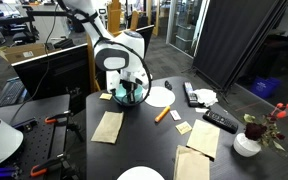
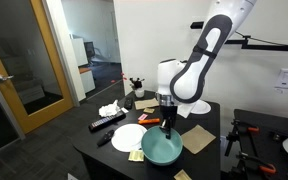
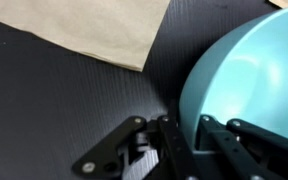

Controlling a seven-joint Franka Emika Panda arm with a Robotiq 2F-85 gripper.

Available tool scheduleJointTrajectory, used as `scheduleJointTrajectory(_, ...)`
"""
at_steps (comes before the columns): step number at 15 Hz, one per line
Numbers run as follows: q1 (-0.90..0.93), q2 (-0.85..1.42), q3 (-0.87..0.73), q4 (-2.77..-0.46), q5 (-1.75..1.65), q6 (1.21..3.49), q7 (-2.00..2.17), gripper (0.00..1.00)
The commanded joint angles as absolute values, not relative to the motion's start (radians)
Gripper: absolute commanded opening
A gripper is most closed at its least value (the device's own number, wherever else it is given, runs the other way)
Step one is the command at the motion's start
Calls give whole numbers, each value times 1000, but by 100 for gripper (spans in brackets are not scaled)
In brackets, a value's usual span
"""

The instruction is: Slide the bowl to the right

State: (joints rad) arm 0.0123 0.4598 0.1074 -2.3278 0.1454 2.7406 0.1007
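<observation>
The robot should next slide the bowl in its gripper past the brown napkin, then let go of the bowl's rim beside the other white plate.
The teal bowl (image 2: 162, 148) is held in my gripper, and also shows in an exterior view (image 1: 130, 95) and fills the right of the wrist view (image 3: 249, 75). My gripper (image 2: 168, 124) comes straight down onto the bowl's rim. In the wrist view the gripper (image 3: 184, 135) has one finger outside the bowl wall and one inside, closed on the rim.
A white plate (image 2: 128, 137) lies right beside the bowl, with a remote (image 2: 107, 122) and crumpled paper behind it. Brown paper napkins (image 1: 108, 126) lie on the table. An orange marker (image 1: 162, 114), a flower pot (image 1: 248, 142) and another white plate (image 1: 160, 96) stand nearby.
</observation>
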Motion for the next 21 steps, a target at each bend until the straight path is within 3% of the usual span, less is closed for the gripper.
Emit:
scheduleJointTrajectory(1,-8,412,81,-2332,153,2697,80,2)
scheduleJointTrajectory(21,-160,462,-125,-2176,82,2448,-9,2)
